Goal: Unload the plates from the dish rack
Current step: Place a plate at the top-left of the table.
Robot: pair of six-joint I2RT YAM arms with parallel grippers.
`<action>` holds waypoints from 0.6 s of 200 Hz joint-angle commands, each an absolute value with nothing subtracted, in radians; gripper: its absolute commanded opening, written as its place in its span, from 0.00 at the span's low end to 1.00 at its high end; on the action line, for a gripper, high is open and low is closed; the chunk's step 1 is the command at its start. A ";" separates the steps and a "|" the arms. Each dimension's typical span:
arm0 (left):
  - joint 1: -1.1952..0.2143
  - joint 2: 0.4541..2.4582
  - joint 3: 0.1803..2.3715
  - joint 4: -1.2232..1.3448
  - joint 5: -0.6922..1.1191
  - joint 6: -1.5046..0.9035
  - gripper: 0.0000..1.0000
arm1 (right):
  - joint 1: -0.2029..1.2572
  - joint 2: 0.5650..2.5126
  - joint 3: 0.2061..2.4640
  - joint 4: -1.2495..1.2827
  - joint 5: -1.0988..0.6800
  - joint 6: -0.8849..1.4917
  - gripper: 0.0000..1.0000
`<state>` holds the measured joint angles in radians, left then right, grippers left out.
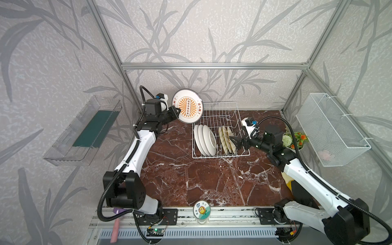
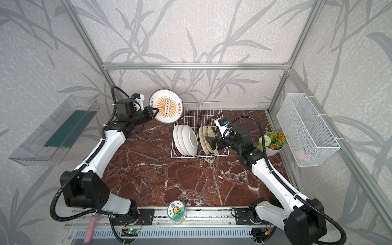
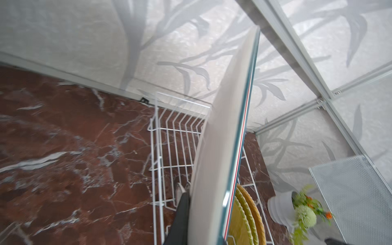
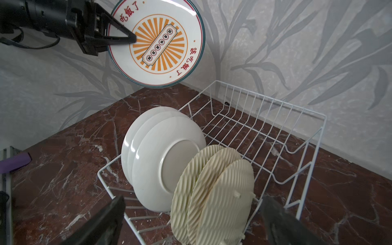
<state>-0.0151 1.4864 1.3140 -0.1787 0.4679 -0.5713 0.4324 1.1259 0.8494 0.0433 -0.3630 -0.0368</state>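
My left gripper needs to move down next, tilt the plate flat onto the bare marble beside the rack and let go of the plate's rim, because that open spot is below the gripper.
My left gripper is shut on the rim of a white plate with an orange sunburst face. It holds the plate tilted in the air above the back left corner of the white wire dish rack. In the left wrist view the plate shows edge-on against a black finger. Three white plates and three wicker plates stand upright in the rack. My right gripper is open, its fingers either side of the wicker plates without touching them.
A white pot of flowers stands right of the rack behind my right arm. A white mesh basket hangs on the right wall and a clear tray on the left wall. A lidded jar sits at the marble table's front edge.
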 commanded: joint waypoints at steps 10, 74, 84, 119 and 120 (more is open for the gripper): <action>0.045 1.438 1.233 -0.070 0.429 -0.686 0.00 | 0.492 1.110 0.809 0.126 -0.354 -0.040 0.99; 0.125 1.447 1.066 0.009 0.409 -0.760 0.00 | 0.525 1.129 0.843 0.124 -0.345 -0.052 0.99; 0.137 1.447 1.039 0.025 0.407 -0.767 0.00 | 0.525 1.125 0.844 0.121 -0.341 -0.055 0.99; 0.176 1.502 1.020 0.031 0.428 -0.745 0.00 | 0.525 1.123 0.860 0.084 -0.330 -0.074 0.99; 0.177 1.505 1.019 0.031 0.430 -0.745 0.00 | 0.525 1.124 0.860 0.083 -0.330 -0.075 0.99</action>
<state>0.1535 1.4925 1.0103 -0.0650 0.4179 -0.7345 0.5201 1.1316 0.8200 0.0982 -0.3416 -0.0525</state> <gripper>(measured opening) 0.097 0.991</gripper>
